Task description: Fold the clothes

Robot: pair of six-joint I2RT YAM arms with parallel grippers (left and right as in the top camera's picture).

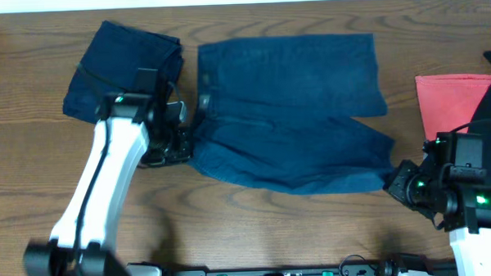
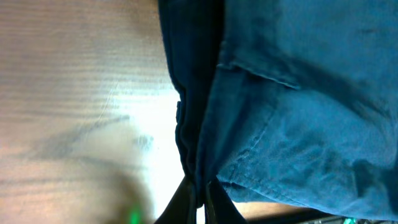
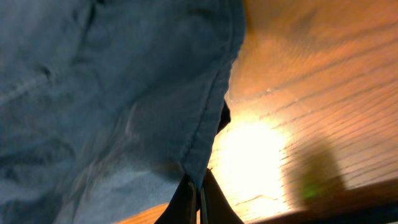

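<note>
The right gripper lifts outward with the near hem corner next, then lowers it onto the far leg's hem end point(image 1: 362, 91) and lets go, as that leg is still uncovered.
Dark navy denim shorts point(image 1: 294, 112) lie spread on the wooden table, waist to the left, legs to the right. My left gripper point(image 1: 183, 148) is shut on the near waist corner; in the left wrist view the fingers point(image 2: 200, 198) pinch the bunched waistband point(image 2: 196, 124). My right gripper point(image 1: 392, 182) is shut on the near leg's hem corner; in the right wrist view the fingers point(image 3: 198, 196) pinch the stitched hem point(image 3: 211, 118). A second navy denim garment point(image 1: 124, 64) lies folded at the back left. No button or label shows.
A red cloth point(image 1: 453, 102) lies at the right edge, partly under a black arm part. The table's near edge runs just behind both arm bases.
</note>
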